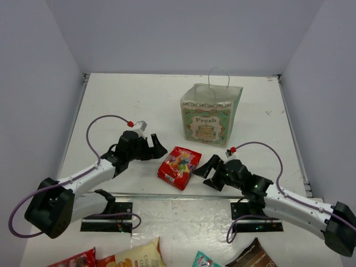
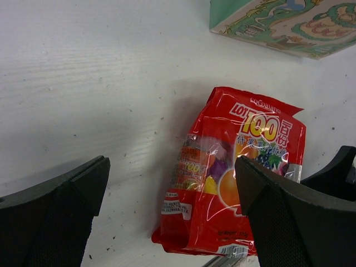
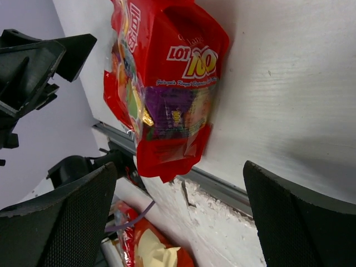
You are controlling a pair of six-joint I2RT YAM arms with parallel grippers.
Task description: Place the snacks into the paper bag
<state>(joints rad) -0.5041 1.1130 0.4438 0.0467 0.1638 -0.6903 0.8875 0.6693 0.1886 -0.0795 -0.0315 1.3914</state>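
Note:
The red candy bag is beyond my right gripper's open fingers, so my right gripper needs to go down and move toward it, with the open fingers around the candy bag's side facing the gripper.
A red candy bag lies flat on the white table between my two grippers; it also shows in the left wrist view and the right wrist view. The cream paper bag with the mint-green "Fresh" panel stands upright behind it, and its lower corner shows in the left wrist view. My left gripper is open and empty just left of the candy bag. My right gripper is open and empty just right of it. The other snacks are not on the table top.
A metal rail runs along the table's near edge. Below it lie a red packet, a large yellow-orange chip bag, a teal packet and a dark brown pouch. White walls enclose the table.

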